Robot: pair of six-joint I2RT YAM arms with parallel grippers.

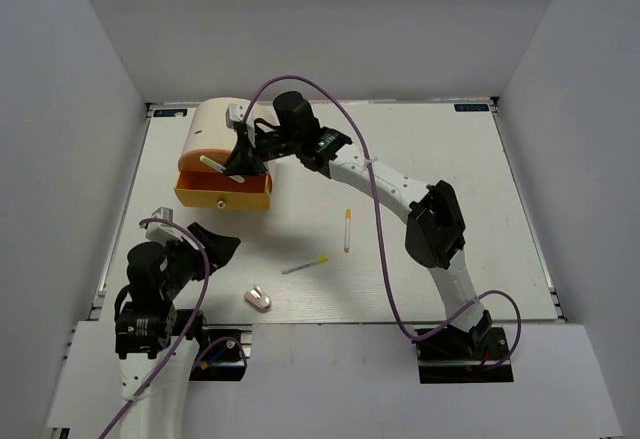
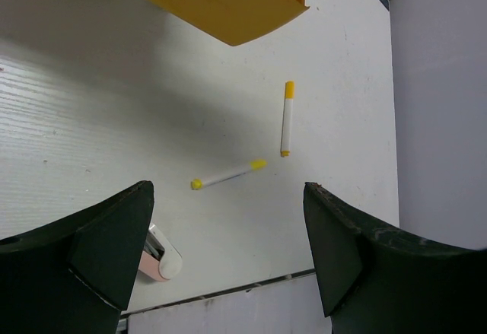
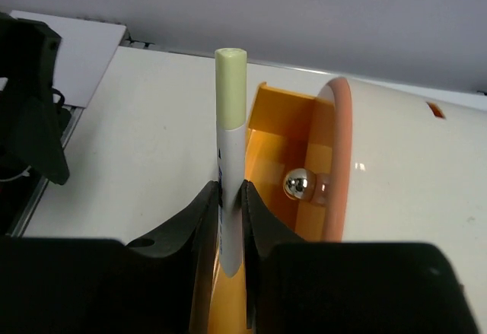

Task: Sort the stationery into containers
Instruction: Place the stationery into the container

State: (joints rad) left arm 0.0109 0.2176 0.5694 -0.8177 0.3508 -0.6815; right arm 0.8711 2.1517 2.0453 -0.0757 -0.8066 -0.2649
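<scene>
The white pen needs to go down a little over the open yellow-orange drawer (image 1: 223,182) in my right gripper. Then my right gripper needs to let go of it.
The cream-beige cylindrical box (image 1: 212,124) stands at the far left with its yellow-orange drawer (image 1: 222,197) pulled out. My right gripper (image 1: 238,162) is shut on a white pen with a pale yellow-green cap (image 3: 230,132) and holds it over the open drawer (image 3: 293,155). Two white-and-yellow pens lie on the table: one upright (image 1: 347,229), one slanted (image 1: 305,264); both show in the left wrist view (image 2: 287,118) (image 2: 228,174). A pink-white stapler (image 1: 258,299) lies near the front edge. My left gripper (image 1: 215,246) is open and empty, above the table near the stapler (image 2: 160,256).
White walls enclose the table on three sides. The table's front edge (image 2: 228,292) runs just below the stapler. A shiny round knob (image 3: 298,184) sits on the box's orange face inside the drawer opening.
</scene>
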